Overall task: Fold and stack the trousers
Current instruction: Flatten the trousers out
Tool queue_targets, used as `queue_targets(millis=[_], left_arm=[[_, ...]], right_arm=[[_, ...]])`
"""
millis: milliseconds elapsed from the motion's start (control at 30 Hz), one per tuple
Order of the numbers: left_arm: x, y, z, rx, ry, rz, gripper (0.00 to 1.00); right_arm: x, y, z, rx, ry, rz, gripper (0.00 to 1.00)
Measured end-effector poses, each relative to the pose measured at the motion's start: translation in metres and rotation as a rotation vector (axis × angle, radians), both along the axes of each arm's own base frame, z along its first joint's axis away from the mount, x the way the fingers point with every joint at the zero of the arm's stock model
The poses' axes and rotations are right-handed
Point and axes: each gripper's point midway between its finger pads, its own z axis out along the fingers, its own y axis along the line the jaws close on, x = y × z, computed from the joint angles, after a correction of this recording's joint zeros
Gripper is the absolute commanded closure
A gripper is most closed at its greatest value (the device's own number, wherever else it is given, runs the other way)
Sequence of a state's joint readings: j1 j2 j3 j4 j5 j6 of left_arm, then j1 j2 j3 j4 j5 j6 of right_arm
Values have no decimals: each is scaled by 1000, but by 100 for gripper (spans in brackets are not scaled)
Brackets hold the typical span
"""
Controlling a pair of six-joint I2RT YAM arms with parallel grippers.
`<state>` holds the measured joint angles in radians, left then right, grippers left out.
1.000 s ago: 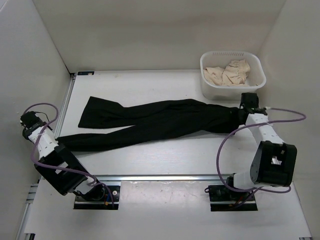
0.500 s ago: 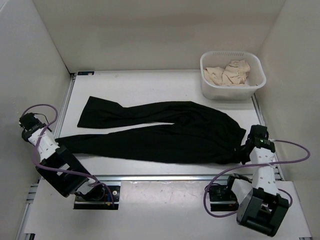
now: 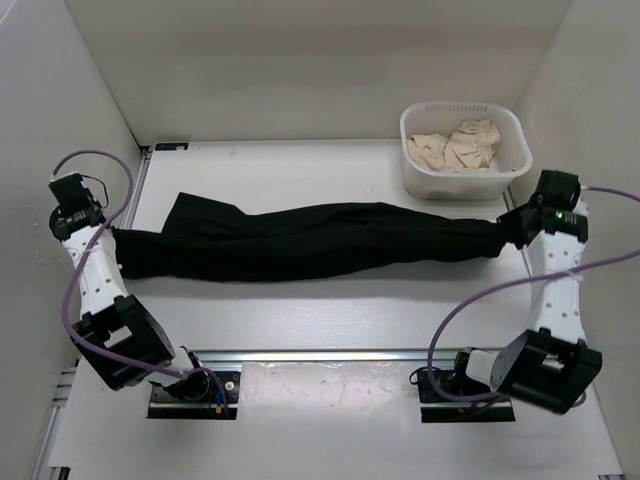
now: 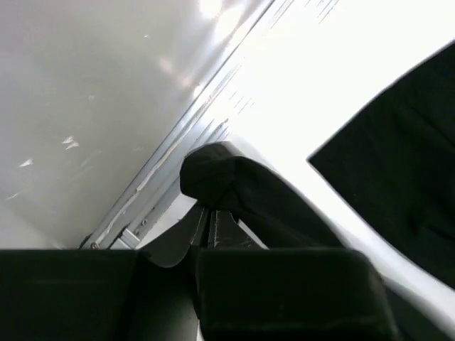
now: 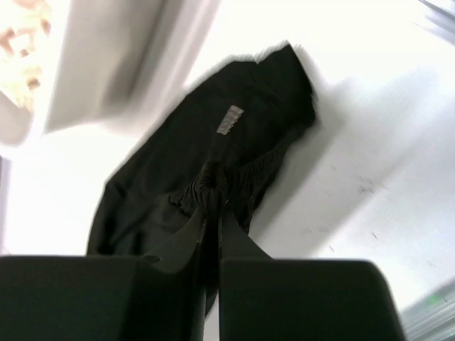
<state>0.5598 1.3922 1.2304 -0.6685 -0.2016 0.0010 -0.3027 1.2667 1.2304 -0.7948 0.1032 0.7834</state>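
My right gripper draws back from beside the basket toward the near metal bar next. It then releases the trousers' waistband there, because the waistband is gathered and the legs overlap.
The black trousers (image 3: 310,242) lie stretched across the table from left to right, one leg folded over the other. My left gripper (image 3: 112,238) is shut on a leg end (image 4: 234,188) at the left edge of the table. My right gripper (image 3: 508,232) is shut on the gathered waistband (image 5: 213,181) at the right edge, just in front of the basket. A small label (image 5: 230,119) shows inside the waistband. The second leg end (image 3: 185,215) lies flat on the table, also seen in the left wrist view (image 4: 398,170).
A white plastic basket (image 3: 415,175) with beige cloth (image 3: 458,146) stands at the back right, close to my right gripper. White walls enclose the table on the left, back and right. A metal rail (image 3: 310,355) runs along the near edge.
Both grippers swung from the near side toward the back, carrying the near leg and waist over the far leg. The trousers went from spread in a V to one straight band.
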Motion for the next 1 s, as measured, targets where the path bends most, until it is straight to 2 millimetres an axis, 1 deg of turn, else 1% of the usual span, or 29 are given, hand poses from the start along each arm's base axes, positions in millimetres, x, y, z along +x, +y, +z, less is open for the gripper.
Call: queue_targets(millis=[33, 67, 100, 167, 200, 233, 267, 333, 400, 433, 500, 567, 600, 700, 767, 800, 833, 900, 933, 1000], left_arm=[[-1, -1, 3, 6, -11, -1, 82], [-6, -3, 1, 12, -17, 2, 81], [-13, -5, -4, 12, -9, 8, 79], [-35, -14, -31, -10, 43, 25, 74], [-50, -19, -48, -33, 89, 34, 66], [-65, -24, -67, -59, 139, 47, 60], [-82, -29, -86, -86, 194, 64, 41], [-118, -40, -116, -148, 311, 106, 25], [-148, -48, -132, -196, 398, 146, 16], [-159, -50, -135, -214, 428, 168, 15], [-171, -48, -134, -225, 445, 210, 15], [-171, -43, -127, -221, 437, 229, 15], [-167, -38, -121, -214, 424, 233, 15], [-147, -23, -104, -190, 372, 229, 15], [-133, -17, -100, -192, 348, 210, 13], [-127, -17, -102, -195, 346, 197, 13], [-121, -18, -106, -203, 346, 180, 10], [-114, -23, -118, -220, 366, 150, 9], [-112, -25, -125, -228, 376, 139, 9], [-112, -32, -143, -249, 409, 120, 12]], right_arm=[[-6, 2, -2, -2, -2, 0, 100], [-16, 4, -8, -4, -2, -1, 100], [-32, 8, -22, 1, 25, -3, 100], [-67, 14, -54, 15, 116, -21, 100], [-86, 16, -71, 18, 171, -37, 100], [-103, 16, -85, 16, 223, -52, 100], [-122, 17, -98, 11, 278, -67, 100], [-146, 14, -110, -18, 349, -96, 100], [-159, 8, -112, -59, 385, -121, 100], [-163, 5, -112, -80, 397, -133, 100], [-165, -2, -111, -114, 404, -151, 100], [-167, -6, -110, -135, 412, -163, 100], [-167, -7, -110, -141, 414, -167, 100], [-168, -10, -112, -154, 432, -169, 100], [-169, -12, -114, -159, 451, -167, 100], [-169, -12, -115, -164, 462, -164, 100], [-170, -14, -115, -171, 473, -163, 100], [-169, -18, -113, -192, 488, -160, 100], [-168, -21, -112, -202, 491, -163, 100], [-166, -26, -107, -225, 491, -170, 100]])
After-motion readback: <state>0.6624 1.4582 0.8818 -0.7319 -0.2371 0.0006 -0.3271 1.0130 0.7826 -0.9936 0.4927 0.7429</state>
